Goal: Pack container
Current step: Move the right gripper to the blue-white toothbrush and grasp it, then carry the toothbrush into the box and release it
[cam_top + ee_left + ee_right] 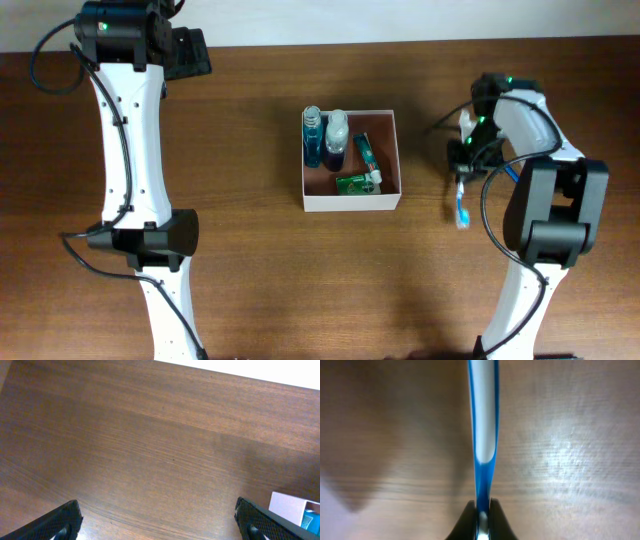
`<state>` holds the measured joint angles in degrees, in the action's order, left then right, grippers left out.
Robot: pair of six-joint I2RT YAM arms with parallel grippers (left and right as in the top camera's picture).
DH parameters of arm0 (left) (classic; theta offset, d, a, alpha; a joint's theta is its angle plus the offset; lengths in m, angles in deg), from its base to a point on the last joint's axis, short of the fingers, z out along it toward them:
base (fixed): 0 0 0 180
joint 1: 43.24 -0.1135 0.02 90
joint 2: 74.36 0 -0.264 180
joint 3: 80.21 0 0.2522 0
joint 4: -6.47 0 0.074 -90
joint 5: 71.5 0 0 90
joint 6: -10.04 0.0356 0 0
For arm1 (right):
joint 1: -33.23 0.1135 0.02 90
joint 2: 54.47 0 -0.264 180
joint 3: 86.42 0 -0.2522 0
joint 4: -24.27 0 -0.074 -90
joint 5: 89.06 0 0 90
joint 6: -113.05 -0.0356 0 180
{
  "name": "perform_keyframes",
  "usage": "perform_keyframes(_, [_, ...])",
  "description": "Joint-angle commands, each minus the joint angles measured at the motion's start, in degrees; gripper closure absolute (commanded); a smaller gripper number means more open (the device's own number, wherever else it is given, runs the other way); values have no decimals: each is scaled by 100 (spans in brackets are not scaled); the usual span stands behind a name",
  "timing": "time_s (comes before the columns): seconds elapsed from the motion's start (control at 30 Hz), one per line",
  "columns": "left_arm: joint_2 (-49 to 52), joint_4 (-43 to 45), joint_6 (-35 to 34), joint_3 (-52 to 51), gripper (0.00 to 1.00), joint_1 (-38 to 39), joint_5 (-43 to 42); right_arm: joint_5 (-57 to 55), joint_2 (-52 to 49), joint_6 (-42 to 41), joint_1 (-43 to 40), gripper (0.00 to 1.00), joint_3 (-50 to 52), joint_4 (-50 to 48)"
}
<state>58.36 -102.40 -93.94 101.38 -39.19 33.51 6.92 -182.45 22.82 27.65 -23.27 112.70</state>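
Note:
I will lift the toothbrush [461, 203] with my right gripper next and take it over the container's side to the gap between the clear bottle and the green tubes.
The container [352, 203] is a square white-walled box with a reddish-brown inside at the table's middle. It holds a blue bottle [313, 136], a clear bottle with a white cap [336, 135] and green tubes [364, 165]. My right gripper [462, 166] is shut on a blue and white toothbrush [461, 203], to the right of the container. In the right wrist view the toothbrush [483, 420] runs up from the shut jaws [482, 510]. My left gripper [159, 522] is open and empty over bare wood at the far left. A corner of the container [287, 506] shows there.
The left arm's white link [130, 150] stretches along the table's left side. The right arm's black and white body [545, 200] stands at the right. A white wall edge [250, 372] borders the table's far side.

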Motion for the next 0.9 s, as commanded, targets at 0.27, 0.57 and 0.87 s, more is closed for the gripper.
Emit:
perform_keyframes(0.27, [-107,-11,-33,-13,1,-20,-4,2188,33,-66,529,96,-3268,2068])
perform_keyframes(0.57, [-107,-11,-33,-13,1,-20,-2,1379,13,-619,1639,96,-3167,1670])
perform_keyframes(0.87, [-107,-11,-33,-13,1,-20,-2,1169,11,-1126,1836,67,-2651,1252])
